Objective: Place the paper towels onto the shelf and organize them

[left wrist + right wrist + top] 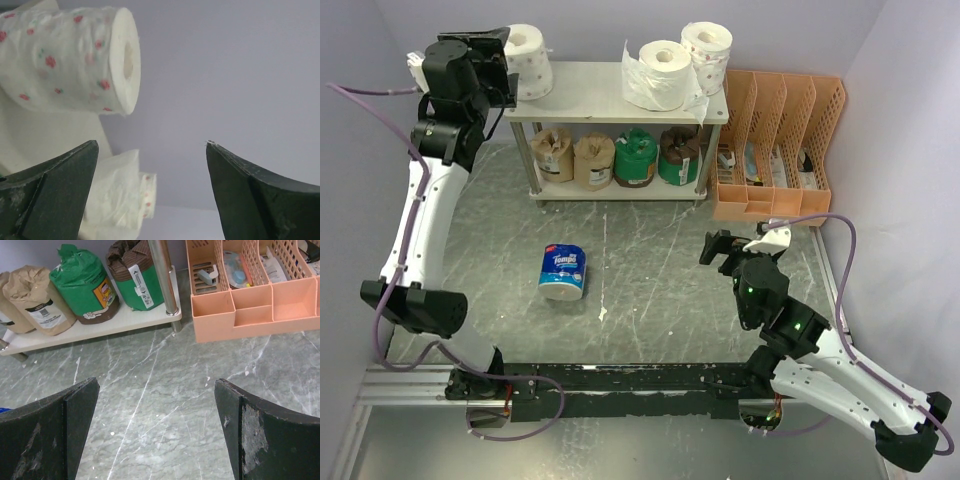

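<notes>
The left gripper moves back and down to the near end of the blue-wrapped roll (563, 272) next, the only unshelved roll, which lies below and behind it.
The shelf (600, 92) stands at the back. Its top board holds a dotted white roll (530, 60) at the left, a plain white roll (660, 75) and another dotted roll (708, 52) at the right. The lower tier holds two tan paper bags, a green bag (637, 157) and a dark brown bag (678, 152). A blue-wrapped roll (563, 272) lies on the table in front. My left gripper (508, 75) is open and empty beside the left dotted roll (70, 60). My right gripper (723, 245) is open and empty over the table, facing the lower tier (100, 325).
An orange slotted file organizer (775, 150) with small items stands right of the shelf, close to its right post (162, 275). The table is grey marble (650, 280). Purple walls close in at the back and both sides.
</notes>
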Controlling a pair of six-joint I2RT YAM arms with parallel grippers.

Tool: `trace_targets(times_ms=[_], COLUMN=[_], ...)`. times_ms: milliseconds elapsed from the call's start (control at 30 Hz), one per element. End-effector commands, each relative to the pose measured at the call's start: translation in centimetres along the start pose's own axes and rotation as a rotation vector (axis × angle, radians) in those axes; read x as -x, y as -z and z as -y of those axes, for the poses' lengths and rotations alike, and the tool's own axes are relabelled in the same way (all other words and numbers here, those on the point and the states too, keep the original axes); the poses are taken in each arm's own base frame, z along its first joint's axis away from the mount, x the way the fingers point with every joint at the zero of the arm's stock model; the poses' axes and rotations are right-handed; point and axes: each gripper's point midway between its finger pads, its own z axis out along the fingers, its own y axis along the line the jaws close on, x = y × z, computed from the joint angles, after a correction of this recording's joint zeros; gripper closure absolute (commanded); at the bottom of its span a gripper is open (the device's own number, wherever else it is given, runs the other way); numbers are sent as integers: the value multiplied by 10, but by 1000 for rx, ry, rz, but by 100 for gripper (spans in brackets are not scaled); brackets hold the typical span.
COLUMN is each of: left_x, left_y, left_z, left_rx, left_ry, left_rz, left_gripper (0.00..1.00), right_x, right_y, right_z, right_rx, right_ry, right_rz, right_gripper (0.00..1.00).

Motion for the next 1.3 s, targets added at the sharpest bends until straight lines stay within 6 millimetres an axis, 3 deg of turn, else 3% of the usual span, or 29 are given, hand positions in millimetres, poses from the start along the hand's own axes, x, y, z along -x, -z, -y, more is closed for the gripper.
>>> trace_targets(times_ms=[0, 67, 133, 233, 267, 300, 367, 467, 633, 800, 867, 1100, 1267], left_x=[-25, -40, -53, -73, -85, -93, -93, -80, -61, -53, -52, -68, -51], left_y=[51, 74, 91, 120, 134, 148, 168, 184, 194, 209, 221, 274, 280], left_z=[44, 26, -21, -112, -151, -172, -230, -282, -314, -323, -332, -357, -387], left_rx=[-251, -286, -211, -94, -56, -72, -13, 48, 45, -152, -238, -583, -571], left_ry=[-321, -581, -815, -1157, -1256, -1371, -1623, -1911, -2180, -2414, -2467, -2354, -2405], left_rz=[-176, -291, -408, -644, -742, -811, -883, -909, -904, -926, -1041, -1394, -1469], left_gripper=[2, 2, 2, 2, 2, 2, 2, 2, 5, 7, 6, 8, 8], right_x=[6, 8, 10, 13, 13, 13, 12, 10, 9, 10, 8, 7, 8], right_y=[2, 4, 5, 7, 7, 7, 6, 5, 6, 6, 6, 5, 6], right_z=[2, 3, 4, 2, 1, 0, -2, -4, -2, -2, -2, -2, -1], right_rx=[-8, -9, -4, 15, 21, 24, 30, 33, 28, 28, 25, 21, 25], right_ry=[-21, -30, -38, -51, -50, -48, -43, -37, -42, -48, -46, -40, -42], right_rz=[12, 14, 15, 24, 25, 25, 21, 12, 8, 10, 8, 4, 4], right_gripper=[0, 0, 0, 0, 0, 0, 0, 0, 0, 0, 0, 0, 0])
